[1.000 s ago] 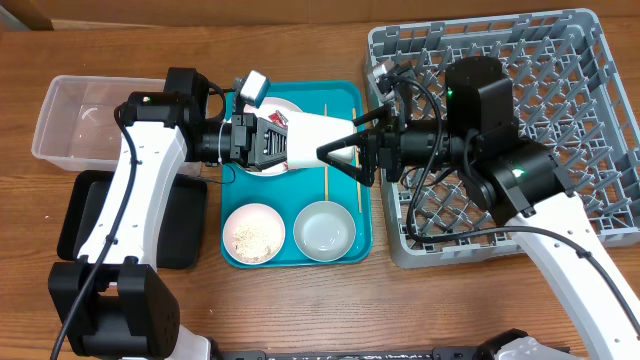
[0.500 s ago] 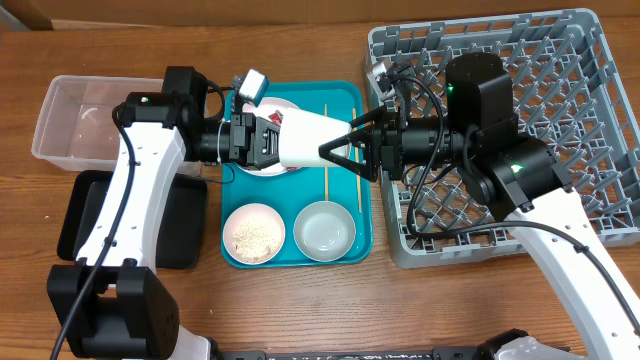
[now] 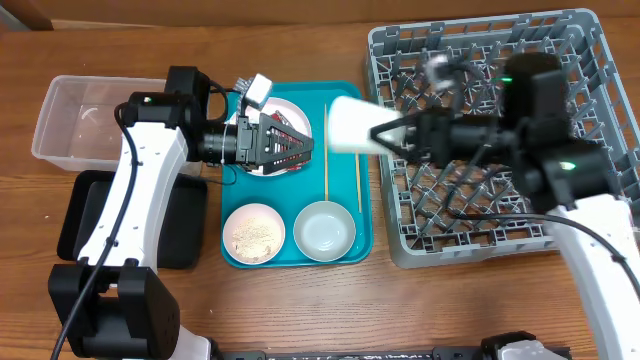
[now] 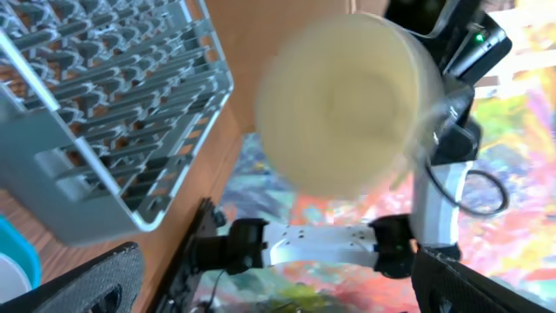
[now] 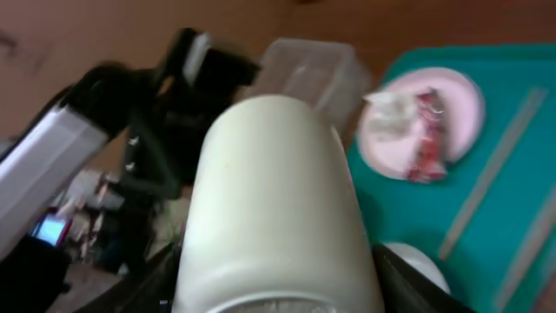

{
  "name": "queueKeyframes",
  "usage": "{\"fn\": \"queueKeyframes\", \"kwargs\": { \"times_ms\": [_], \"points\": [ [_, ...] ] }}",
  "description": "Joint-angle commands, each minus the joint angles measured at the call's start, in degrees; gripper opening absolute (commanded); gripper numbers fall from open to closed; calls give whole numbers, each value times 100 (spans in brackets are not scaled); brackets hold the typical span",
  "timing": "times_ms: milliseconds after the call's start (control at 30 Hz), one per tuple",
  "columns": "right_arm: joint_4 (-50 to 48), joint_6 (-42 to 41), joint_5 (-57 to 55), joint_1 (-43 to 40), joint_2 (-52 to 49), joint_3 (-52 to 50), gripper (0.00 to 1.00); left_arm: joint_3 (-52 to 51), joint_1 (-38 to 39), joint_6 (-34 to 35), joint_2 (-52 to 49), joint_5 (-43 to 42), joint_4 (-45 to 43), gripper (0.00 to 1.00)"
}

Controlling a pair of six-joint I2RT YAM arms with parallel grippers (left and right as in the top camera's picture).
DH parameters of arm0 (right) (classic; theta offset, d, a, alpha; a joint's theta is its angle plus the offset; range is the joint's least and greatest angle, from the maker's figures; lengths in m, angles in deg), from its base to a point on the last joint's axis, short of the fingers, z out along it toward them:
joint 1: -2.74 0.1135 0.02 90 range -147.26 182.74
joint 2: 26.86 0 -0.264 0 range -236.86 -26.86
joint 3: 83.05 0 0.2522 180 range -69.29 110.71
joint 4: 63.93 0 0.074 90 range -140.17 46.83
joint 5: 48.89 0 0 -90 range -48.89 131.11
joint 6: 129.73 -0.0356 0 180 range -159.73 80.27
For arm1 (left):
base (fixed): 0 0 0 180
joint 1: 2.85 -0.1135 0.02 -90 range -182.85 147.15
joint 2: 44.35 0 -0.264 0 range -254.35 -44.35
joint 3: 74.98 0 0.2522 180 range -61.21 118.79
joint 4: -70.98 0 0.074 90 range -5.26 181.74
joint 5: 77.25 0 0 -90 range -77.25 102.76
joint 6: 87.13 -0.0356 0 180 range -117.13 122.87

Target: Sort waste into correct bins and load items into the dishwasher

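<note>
My right gripper should next move back, tilt down and lower into the near corner of the rack beside the teal tray to let go of the cup [image 3: 350, 125], because that corner is empty.
My right gripper [image 3: 378, 133] is shut on the small white cup [image 3: 350, 125], which lies sideways in the air above the teal tray's right edge, next to the grey dishwasher rack [image 3: 600, 60]. In the right wrist view the cup [image 5: 278, 191] fills the space between the fingers of the right gripper [image 5: 278, 291]. My left gripper [image 3: 305, 148] stands open and apart from the cup, above the small plate [image 3: 292, 110] that carries the red wrapper [image 5: 430, 130] and the tissue [image 5: 391, 109]. The left wrist view shows the cup [image 4: 347, 104] blurred, ahead of the open left gripper [image 4: 278, 296].
On the teal tray [image 3: 350, 255] sit a plate of rice [image 3: 253, 232], a bowl [image 3: 324, 230] and two chopsticks [image 3: 326, 150]. The clear tub [image 3: 80, 115] and the black tray [image 3: 75, 215] lie at the far left, behind my left arm.
My left gripper has let go of the cup and opened wide. The right gripper closed on the cup and has carried it to the right, toward the rack.
</note>
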Motion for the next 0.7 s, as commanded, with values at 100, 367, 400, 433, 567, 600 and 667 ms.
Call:
{"fn": "queueKeyframes", "kwargs": {
  "times_ms": [100,367,400,433,567,600,667],
  "points": [
    [1869,-632,-2970,-688,479,94,53,107,26,17,72,356,-111,100],
    [3392,-1596,-4946,74,424,-120,50,107,26,24,72,369,-446,100],
    [3438,-1805,-5165,249,407,-227,50,107,26,46,72,374,-474,100],
    [3467,-2015,-5394,431,389,-348,50,107,26,74,72,374,-514,100],
    [3027,-2511,-5661,1073,258,-942,50,107,28,107,72,404,-546,100],
    [2879,-2581,-5672,1211,205,-1078,51,107,28,107,72,431,-546,100],
    [2745,-2896,-5904,1403,50,-1285,51,107,28,192,72,474,-544,100]
  ]
}}
